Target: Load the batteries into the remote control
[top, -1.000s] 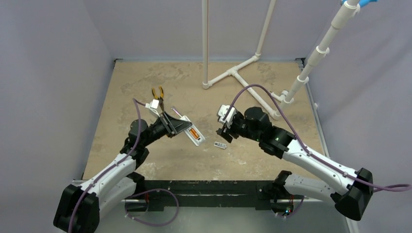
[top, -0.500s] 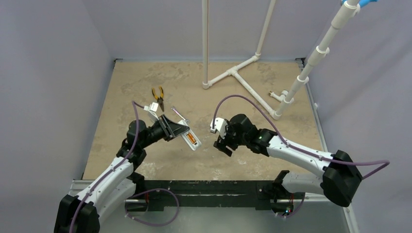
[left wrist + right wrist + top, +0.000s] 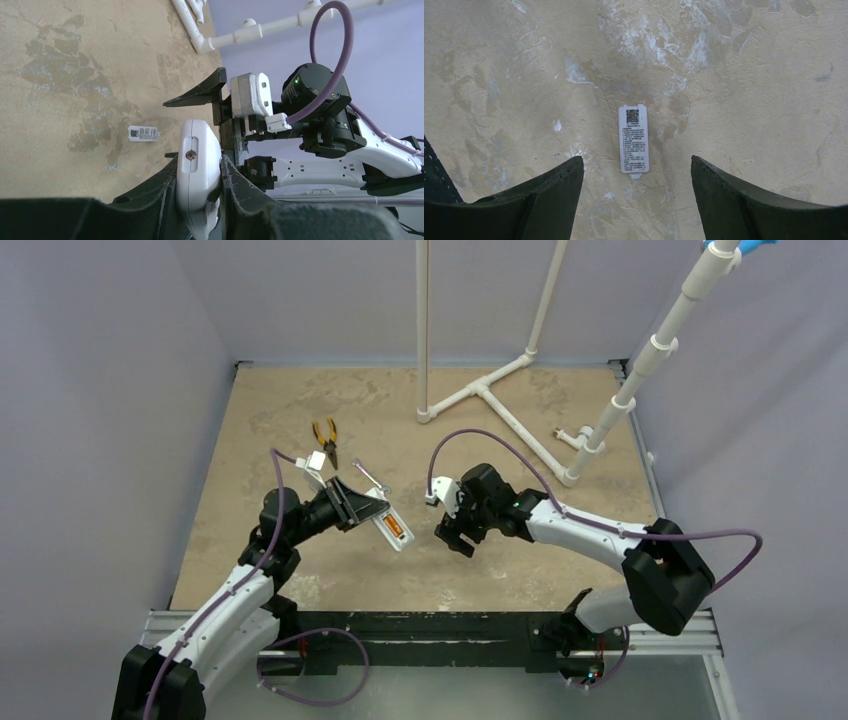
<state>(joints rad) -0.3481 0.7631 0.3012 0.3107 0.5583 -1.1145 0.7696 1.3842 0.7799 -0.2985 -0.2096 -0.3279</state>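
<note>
The cover plate lies flat below, so I should lower my open right gripper with the spread fingers on either side of its single-tab end (image 3: 634, 166) and close them.
My left gripper (image 3: 372, 508) is shut on the white remote control (image 3: 390, 523) and holds it above the table, back side up. Orange batteries (image 3: 397, 528) lie in its recess. In the left wrist view the remote (image 3: 199, 165) is clamped edge-on between the fingers (image 3: 235, 180). My right gripper (image 3: 452, 537) is open and empty, pointing down. In the right wrist view its fingers (image 3: 554, 185) stand either side of a small whitish cover plate (image 3: 633, 139) lying flat on the table, apart from it. The plate also shows in the left wrist view (image 3: 143, 133).
Yellow-handled pliers (image 3: 325, 432) lie at the back left, and a small silver wrench (image 3: 368, 475) lies just behind the remote. A white pipe frame (image 3: 490, 400) stands at the back right. The right arm (image 3: 320, 100) is close to the right of the left gripper.
My right gripper has swung left and lower, over the cover plate, which it now hides in the top view. The left gripper with the remote has barely moved.
</note>
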